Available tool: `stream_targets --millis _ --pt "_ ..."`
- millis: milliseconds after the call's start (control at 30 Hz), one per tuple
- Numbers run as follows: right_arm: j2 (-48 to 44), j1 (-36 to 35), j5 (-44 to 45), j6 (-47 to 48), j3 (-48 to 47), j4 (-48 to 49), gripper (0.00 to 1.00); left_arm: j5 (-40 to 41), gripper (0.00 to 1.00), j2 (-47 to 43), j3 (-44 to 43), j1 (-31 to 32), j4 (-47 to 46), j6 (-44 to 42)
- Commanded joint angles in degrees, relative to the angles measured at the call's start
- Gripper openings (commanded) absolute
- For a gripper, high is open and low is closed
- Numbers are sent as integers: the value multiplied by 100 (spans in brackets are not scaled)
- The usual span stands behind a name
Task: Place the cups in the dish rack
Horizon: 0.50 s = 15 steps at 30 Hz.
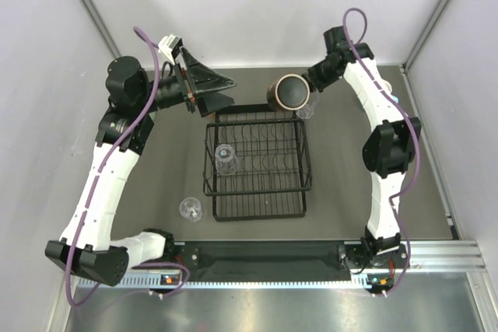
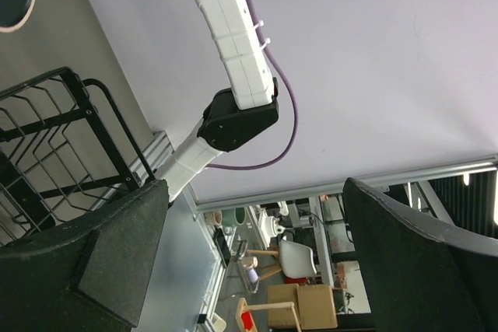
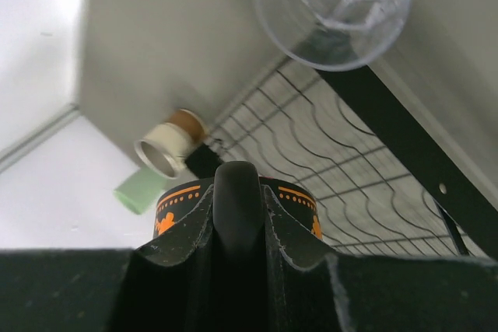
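I should draw the dark cup back and down next with my right gripper and release it on the rack's empty bottom beside the glass standing inside, below and back from the gripper.
The black wire dish rack [image 1: 257, 165] [image 3: 327, 153] [image 2: 47, 138] sits mid-table. A dark handled cup with orange markings [image 1: 289, 92] [image 3: 299, 201] hangs over the rack's far edge, my right gripper [image 1: 309, 82] [image 3: 239, 184] shut on its handle. One clear glass [image 1: 226, 157] stands inside the rack. Another clear glass [image 1: 304, 111] [image 3: 334, 5] stands by the rack's far right corner, and a third [image 1: 191, 209] is on the table at the near left. My left gripper [image 1: 210, 87] [image 2: 257, 270] is raised near the rack's far left corner, open and empty.
In the right wrist view a cream and tan cup [image 3: 167, 149] and a pale green tumbler [image 3: 140, 190] lie past the rack's far left side. White walls close in the table. The right arm [image 2: 233, 60] crosses the left wrist view.
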State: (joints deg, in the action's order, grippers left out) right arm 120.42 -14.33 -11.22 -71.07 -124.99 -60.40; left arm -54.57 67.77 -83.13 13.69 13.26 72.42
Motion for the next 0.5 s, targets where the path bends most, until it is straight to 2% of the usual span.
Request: stream_targets --millis 0,267,467 --pt "-45 -272 -302 -347 -394 -366 0 42 99 -106 86 -60 -148 -114" --pt "192 -553 -12 -188 -535 -1157 0 43 99 -167 394 -130 -227 -88" --pt "341 -791 190 -109 -561 -1202 0 -63 99 -106 465 -183 -403 -27"
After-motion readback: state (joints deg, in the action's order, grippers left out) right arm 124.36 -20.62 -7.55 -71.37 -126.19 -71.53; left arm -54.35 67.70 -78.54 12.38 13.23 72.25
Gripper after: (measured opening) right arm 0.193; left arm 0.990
